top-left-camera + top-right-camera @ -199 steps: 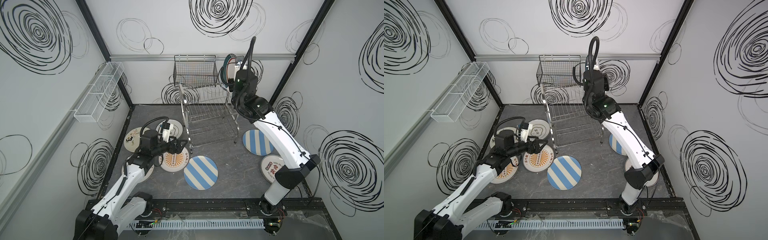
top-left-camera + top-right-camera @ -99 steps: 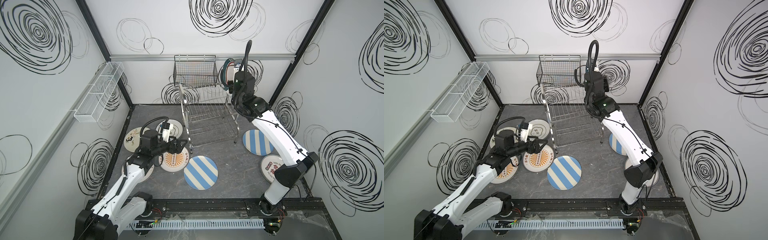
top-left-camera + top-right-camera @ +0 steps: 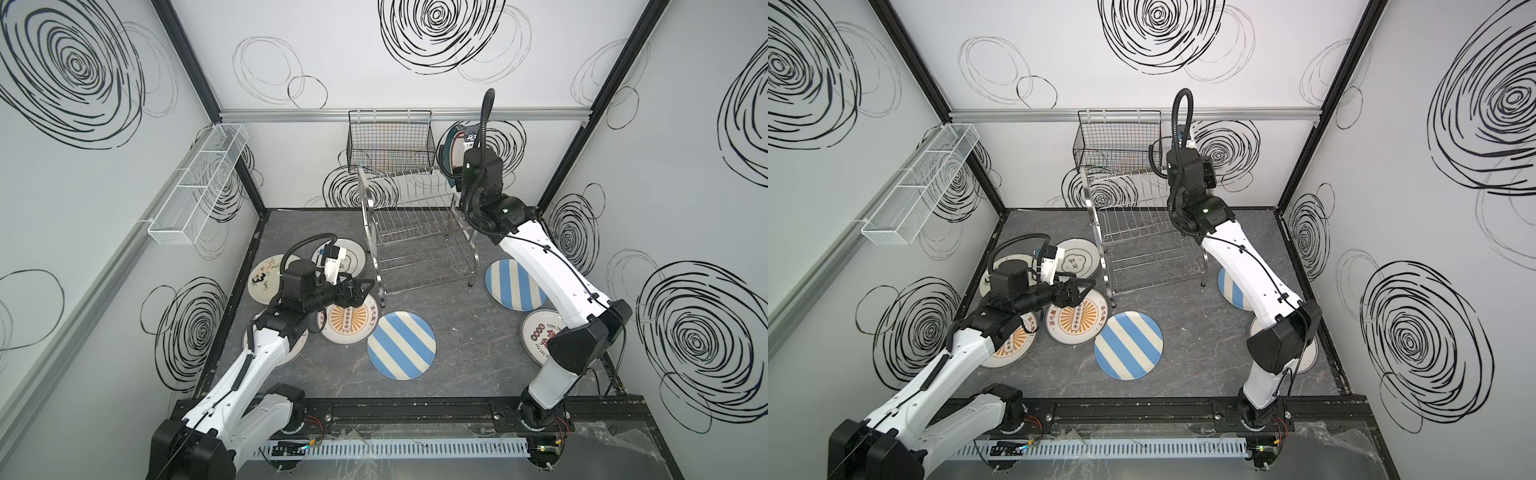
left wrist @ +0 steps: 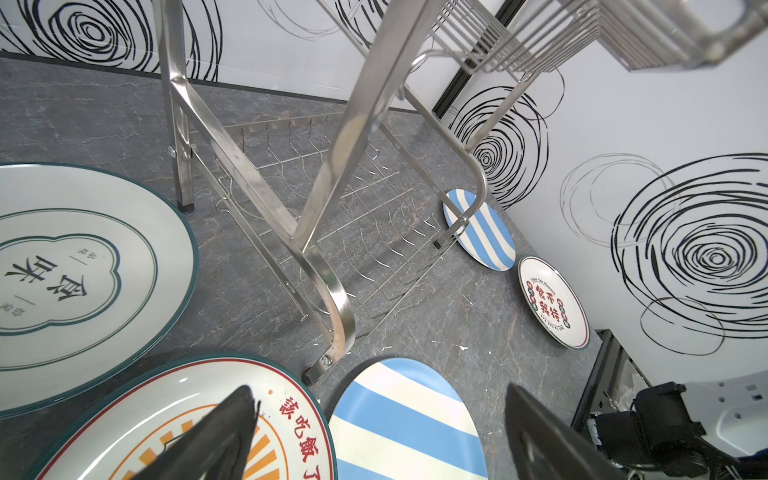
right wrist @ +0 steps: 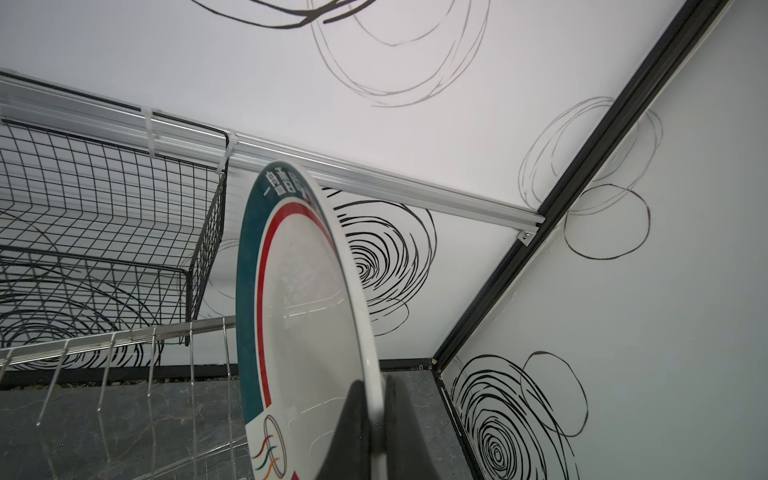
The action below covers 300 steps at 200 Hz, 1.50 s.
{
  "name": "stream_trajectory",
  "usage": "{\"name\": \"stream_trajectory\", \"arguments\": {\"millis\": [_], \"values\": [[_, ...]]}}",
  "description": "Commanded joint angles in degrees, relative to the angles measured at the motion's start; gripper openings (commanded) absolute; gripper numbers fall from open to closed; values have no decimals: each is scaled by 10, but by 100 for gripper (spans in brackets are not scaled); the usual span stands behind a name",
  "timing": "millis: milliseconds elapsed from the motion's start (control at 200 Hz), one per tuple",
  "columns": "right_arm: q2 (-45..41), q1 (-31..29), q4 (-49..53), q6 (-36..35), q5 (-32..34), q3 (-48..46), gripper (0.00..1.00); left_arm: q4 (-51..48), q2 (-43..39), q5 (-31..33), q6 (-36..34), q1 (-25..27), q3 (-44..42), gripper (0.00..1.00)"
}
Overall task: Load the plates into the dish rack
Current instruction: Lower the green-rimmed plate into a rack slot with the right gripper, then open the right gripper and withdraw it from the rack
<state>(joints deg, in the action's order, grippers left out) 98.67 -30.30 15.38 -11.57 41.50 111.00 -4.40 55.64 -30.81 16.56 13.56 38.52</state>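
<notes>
Next, my right gripper comes down toward the bare slots at the dish rack's end [image 3: 448, 192] [image 5: 224, 380] and releases the plate's rim, since the upright plate still hangs above them.
My right gripper [image 5: 371, 384] is shut on the rim of a white plate with a teal and red border [image 5: 307, 311], holding it upright on edge. In a top view this plate [image 3: 451, 151] hangs above the right end of the steel dish rack [image 3: 415, 224], whose slots stand bare. My left gripper [image 3: 360, 286] is open, low over the floor beside the rack's left frame [image 4: 324, 266]. Below it lie an orange sunburst plate [image 3: 347, 322] and a blue-striped plate [image 3: 401, 350]. Another striped plate [image 3: 513, 284] and a cream printed plate [image 3: 538, 336] lie right of the rack.
A black wire basket [image 3: 390, 145] hangs on the back wall just left of the held plate. A white mesh basket [image 3: 199, 191] is fixed to the left wall. A green-rimmed plate [image 3: 351, 257] and a cream plate [image 3: 264, 280] lie by the left arm.
The right arm has lowered the held plate a little, above the rack's top. The left arm has stayed still.
</notes>
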Motion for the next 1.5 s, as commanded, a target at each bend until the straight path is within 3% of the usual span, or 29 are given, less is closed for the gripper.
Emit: {"name": "stream_trajectory", "arguments": {"millis": [0,455,645,861,1496], "values": [[-15,4,-38,8,5,-8,0,19,-7,2,-2,0,-4,96],[-80,5,-93,7,13,-125,0,22,-8,2,-1,0,-6,96],[-99,4,-105,8,14,-160,15,22,-7,3,0,1,-6,96],[-111,2,-101,21,10,-178,25,21,-9,3,1,1,-6,96],[-123,-25,-31,35,0,-117,65,28,-15,3,8,1,-9,96]]}}
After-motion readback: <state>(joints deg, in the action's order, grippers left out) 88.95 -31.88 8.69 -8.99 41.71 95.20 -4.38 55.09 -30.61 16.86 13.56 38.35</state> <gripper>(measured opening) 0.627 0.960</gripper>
